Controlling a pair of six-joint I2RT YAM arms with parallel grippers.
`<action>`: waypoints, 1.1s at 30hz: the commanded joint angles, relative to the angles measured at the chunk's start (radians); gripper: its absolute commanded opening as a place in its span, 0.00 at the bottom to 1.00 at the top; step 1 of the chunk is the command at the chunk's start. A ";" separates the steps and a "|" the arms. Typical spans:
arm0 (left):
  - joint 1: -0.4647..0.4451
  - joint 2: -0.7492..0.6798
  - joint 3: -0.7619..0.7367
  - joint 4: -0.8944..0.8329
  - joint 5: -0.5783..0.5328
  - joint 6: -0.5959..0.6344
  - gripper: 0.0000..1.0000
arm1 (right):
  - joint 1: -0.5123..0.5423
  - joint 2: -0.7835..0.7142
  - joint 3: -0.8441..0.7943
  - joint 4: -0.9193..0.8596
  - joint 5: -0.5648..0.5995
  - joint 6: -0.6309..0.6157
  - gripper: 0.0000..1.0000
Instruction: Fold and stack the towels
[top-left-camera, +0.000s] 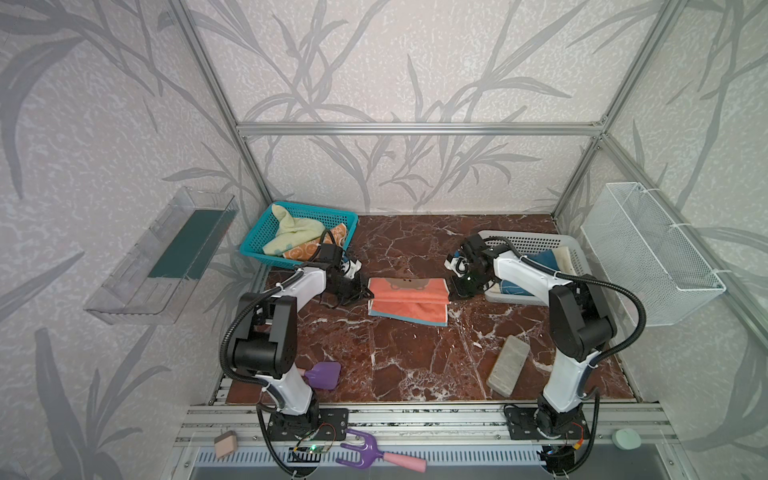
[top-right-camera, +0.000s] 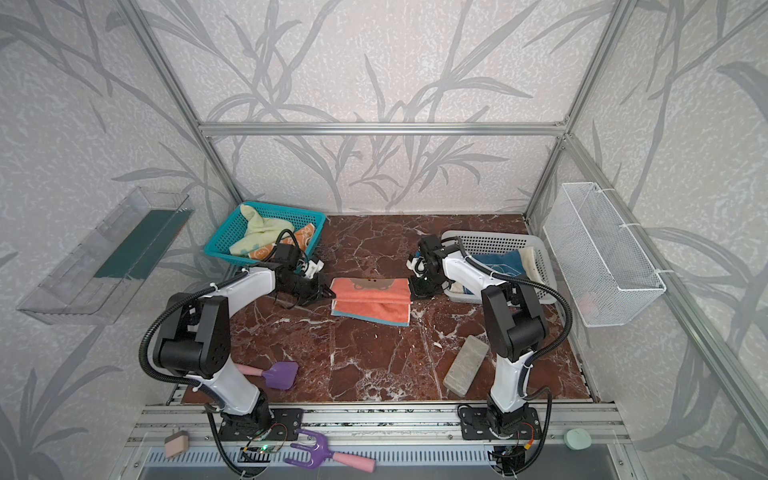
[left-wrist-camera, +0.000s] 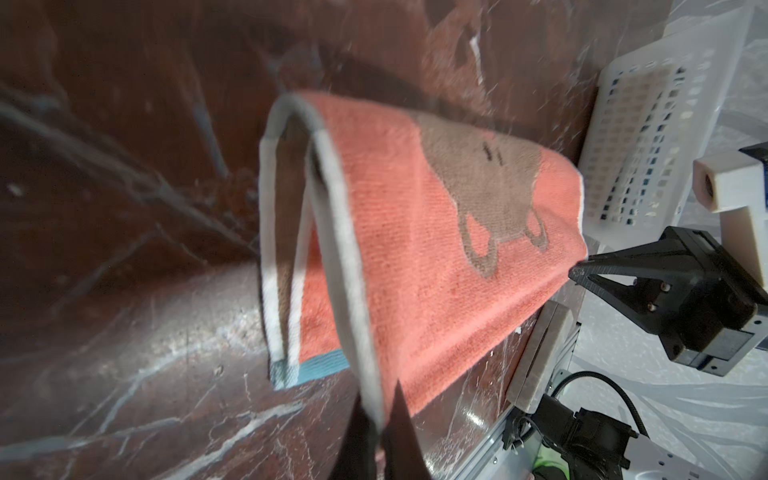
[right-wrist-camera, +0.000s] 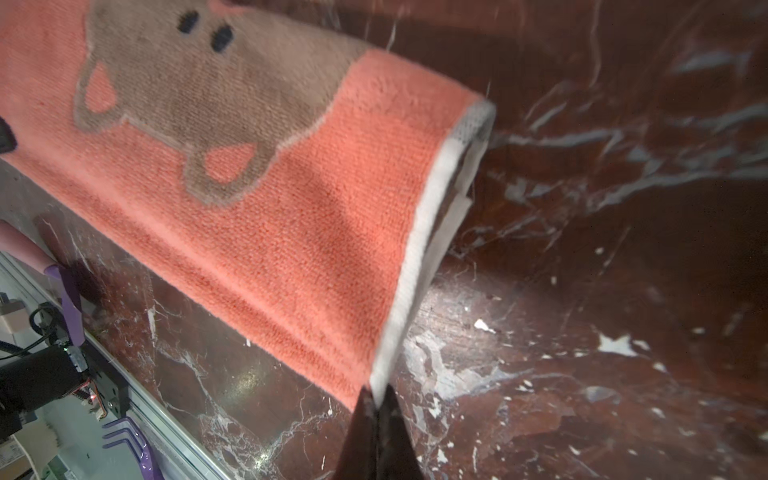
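Observation:
My left gripper moves back and down over the teal hem's corner (top-left-camera: 370, 314) (left-wrist-camera: 282, 373) next and releases the towel's white edge there, because the towel's near part still lies uncovered.
The salmon bear towel (top-left-camera: 409, 300) (top-right-camera: 372, 301) lies mid-table, its far part lifted and doubled over the near part, whose teal hem rests on the marble. My left gripper (top-left-camera: 370, 293) (left-wrist-camera: 380, 409) is shut on the towel's white left edge. My right gripper (top-left-camera: 451, 291) (right-wrist-camera: 376, 392) is shut on its white right edge. The towel (left-wrist-camera: 415, 249) (right-wrist-camera: 270, 208) hangs taut between them. A pale yellow towel (top-left-camera: 291, 232) and an orange towel (top-left-camera: 307, 250) lie crumpled in the teal basket (top-left-camera: 259, 237). A blue-and-cream towel (top-left-camera: 544, 257) sits in the white basket (top-left-camera: 528, 239).
A grey block (top-left-camera: 509, 365) lies at the front right of the marble and a purple toy shovel (top-left-camera: 322, 374) at the front left. A purple fork (top-left-camera: 365, 451) rests on the front rail. A wire basket (top-left-camera: 648, 249) and a clear tray (top-left-camera: 162, 257) hang on the side walls.

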 joint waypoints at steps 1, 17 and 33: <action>0.014 0.008 -0.045 0.021 -0.033 -0.005 0.00 | -0.005 0.009 -0.035 0.005 0.031 0.021 0.00; 0.015 -0.029 -0.103 -0.023 -0.097 0.010 0.25 | 0.061 -0.067 -0.121 -0.010 0.039 0.067 0.24; -0.270 -0.104 0.073 0.011 -0.350 -0.013 0.26 | 0.062 -0.092 -0.126 0.138 0.051 0.308 0.77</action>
